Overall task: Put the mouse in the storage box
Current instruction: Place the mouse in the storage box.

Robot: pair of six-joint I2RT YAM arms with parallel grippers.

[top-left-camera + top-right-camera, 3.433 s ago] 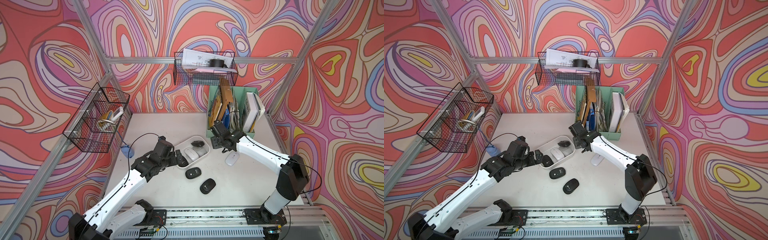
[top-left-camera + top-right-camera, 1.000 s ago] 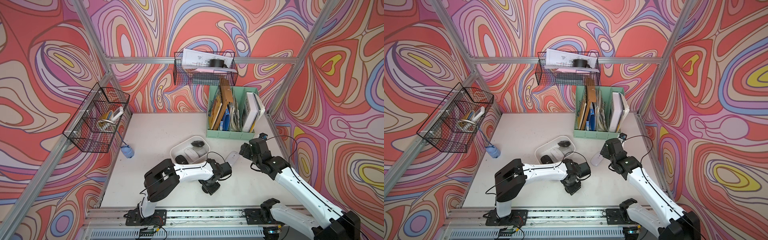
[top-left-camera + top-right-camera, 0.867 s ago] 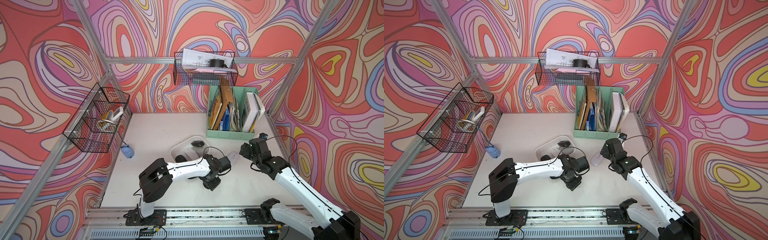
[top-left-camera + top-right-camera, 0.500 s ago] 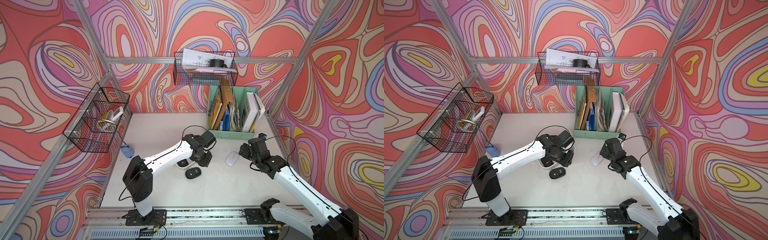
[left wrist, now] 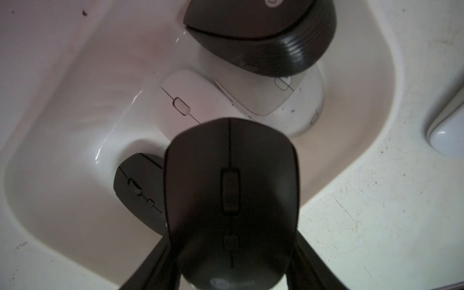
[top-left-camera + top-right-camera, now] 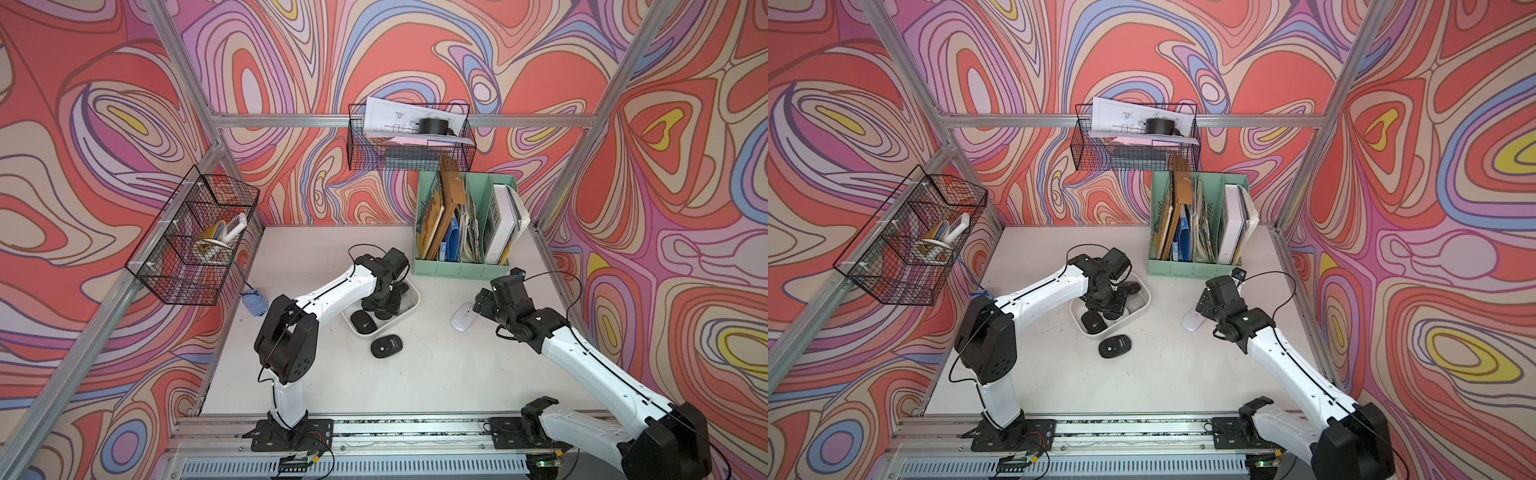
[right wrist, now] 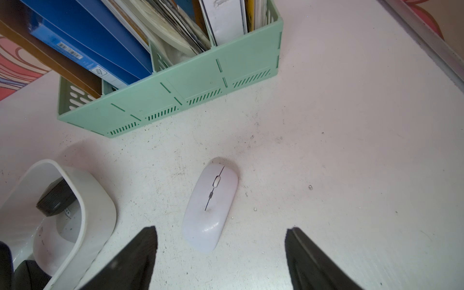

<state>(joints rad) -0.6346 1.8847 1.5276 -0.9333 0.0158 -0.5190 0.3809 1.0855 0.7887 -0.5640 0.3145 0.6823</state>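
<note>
The held black mouse still hangs above the box's bottom, so the robot's left gripper will next go down onto the white mouse (image 5: pixel 187 102) beside the slim black one and let go.
The white storage box (image 6: pixel 415 297) (image 6: pixel 1145 305) stands mid-table. My left gripper (image 6: pixel 382 305) (image 6: pixel 1106 305) (image 5: pixel 231 251) hangs over it, shut on a black mouse (image 5: pixel 231 188) that sits between its fingers above the box's inside wall (image 5: pixel 50 150). Below it lie a ribbed black mouse (image 5: pixel 263 32), two white mice (image 5: pixel 180 108) and a slim black mouse (image 5: pixel 135 185). Another black mouse (image 6: pixel 386 345) (image 6: pixel 1116 345) lies on the table in front of the box. My right gripper (image 6: pixel 478 307) (image 7: pixel 221 231) is open above a white mouse (image 6: pixel 461 316) (image 7: pixel 211 206), apart from it.
A mint-green file organizer (image 6: pixel 457 270) (image 7: pixel 175 95) full of books stands behind the white mouse. Black wire baskets hang on the left wall (image 6: pixel 195 241) and the back wall (image 6: pixel 409 137). A small blue object (image 6: pixel 253 301) lies by the left edge.
My left arm lifted a black mouse from the front of the table and swung it back over the storage box. The right arm has moved sideways to the white mouse.
</note>
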